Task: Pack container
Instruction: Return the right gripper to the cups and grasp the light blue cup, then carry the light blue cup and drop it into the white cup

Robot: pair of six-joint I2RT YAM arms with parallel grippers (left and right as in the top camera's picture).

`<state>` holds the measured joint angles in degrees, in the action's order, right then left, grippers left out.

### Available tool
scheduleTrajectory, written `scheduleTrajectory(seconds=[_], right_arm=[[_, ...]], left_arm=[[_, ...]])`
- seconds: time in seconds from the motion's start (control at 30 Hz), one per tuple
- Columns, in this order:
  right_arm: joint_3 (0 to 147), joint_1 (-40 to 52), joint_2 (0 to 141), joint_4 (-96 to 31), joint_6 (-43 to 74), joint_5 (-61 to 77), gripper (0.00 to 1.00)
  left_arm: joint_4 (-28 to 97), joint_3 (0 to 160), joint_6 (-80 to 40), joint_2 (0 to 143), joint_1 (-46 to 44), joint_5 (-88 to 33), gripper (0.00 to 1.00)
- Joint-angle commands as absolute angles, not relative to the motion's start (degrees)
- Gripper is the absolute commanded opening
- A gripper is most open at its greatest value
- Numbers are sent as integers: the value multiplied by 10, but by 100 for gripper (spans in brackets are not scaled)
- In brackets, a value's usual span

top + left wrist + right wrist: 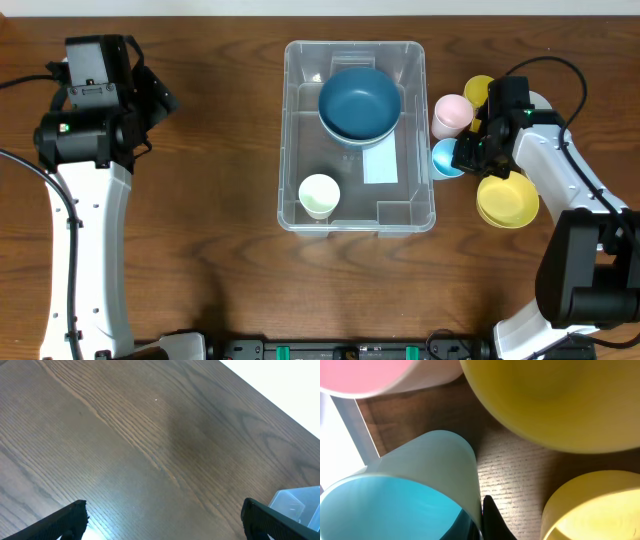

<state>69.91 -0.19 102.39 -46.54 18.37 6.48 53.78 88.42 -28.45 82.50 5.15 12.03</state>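
Note:
The opening of the pale green cup (319, 195) is the next place for my right gripper. I should lift the gripper left in the overhead view, over the container's side, lower it in there and release.
The clear container (290, 150) stands mid-table, its corner showing in the left wrist view (300, 505). Inside it are a dark blue bowl (360, 102), a pale green cup (319, 195) and a white label (380, 165). Just right of the container stands a light blue cup (444, 160) (415, 485). My right gripper (465, 155) (481, 520) is shut on its rim, one finger inside the cup and one finger (492, 520) outside. My left gripper (165, 510) hangs wide open over bare wood at the far left, holding nothing.
A pink cup (452, 113) (365, 375) and a yellow cup (479, 92) (560, 400) stand behind the blue cup. A yellow bowl (507, 200) (595, 510) sits close on its right. The container wall (340, 440) is right beside the blue cup.

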Motion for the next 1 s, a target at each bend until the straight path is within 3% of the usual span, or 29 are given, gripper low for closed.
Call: scheduleTrajectory(seconds=[0.0,0.2,0.63,0.97], right_arm=[[696,4,1018,-473,184,63,1],[704,4,960,-511,177,62,1],[705,17,696,-595,176,68,1],[705,208,639,-546,175,67,1]], left_arm=[[540,893,-281,824,52,127,98],[540,893,-281,824,52,127,98],[540,893,-281,824,52,127,98],[540,893,-281,824,52,127,98]])
